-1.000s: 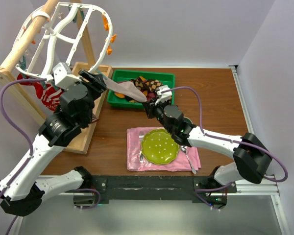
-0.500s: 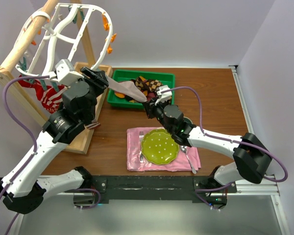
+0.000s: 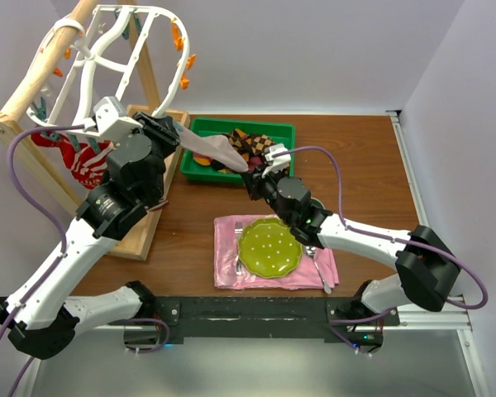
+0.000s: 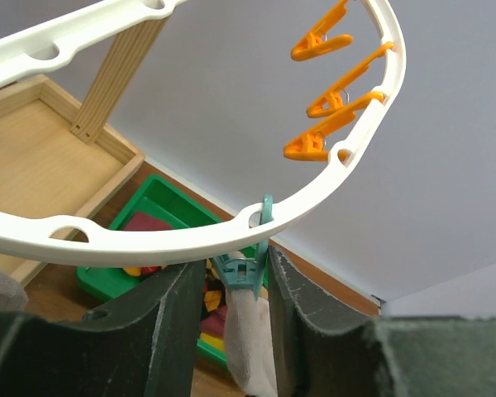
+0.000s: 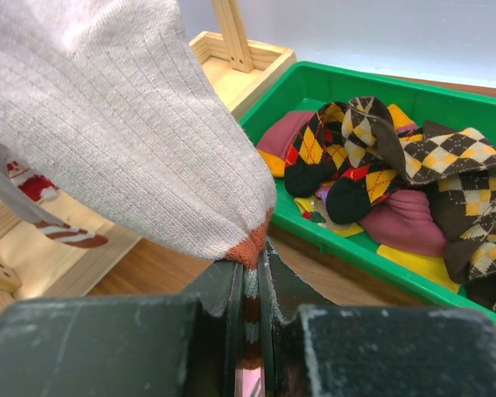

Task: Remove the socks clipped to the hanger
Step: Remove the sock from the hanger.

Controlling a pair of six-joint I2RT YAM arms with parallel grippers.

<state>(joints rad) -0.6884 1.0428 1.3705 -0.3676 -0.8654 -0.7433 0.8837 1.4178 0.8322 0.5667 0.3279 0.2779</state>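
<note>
The right gripper moves outward and down over the tray's end by the rack base next and releases the grey sock, as that end lies outward and below.
The white hanger (image 3: 107,50) hangs from the wooden pole at the far left. Its rim crosses the left wrist view (image 4: 149,244). A grey sock (image 3: 219,149) stretches from a teal clip (image 4: 244,271) on that rim to my right gripper (image 3: 250,172). My right gripper (image 5: 250,273) is shut on the sock's striped end (image 5: 107,124). My left gripper (image 3: 172,131) is open, its jaws closely straddling the teal clip (image 4: 236,265), with the sock (image 4: 250,339) hanging below. A red-and-white sock (image 3: 83,157) still hangs on the hanger's lower left.
A green tray (image 3: 281,128) behind the grippers holds argyle, maroon and yellow socks (image 5: 397,165). The wooden rack base (image 3: 140,223) stands at the left. A pink napkin (image 3: 231,269) with a green plate (image 3: 269,246) and cutlery lies in front. Orange clips (image 4: 331,107) hang on the rim.
My left gripper has moved up and right to the clip holding the grey sock. The right arm keeps its hold and has hardly moved.
</note>
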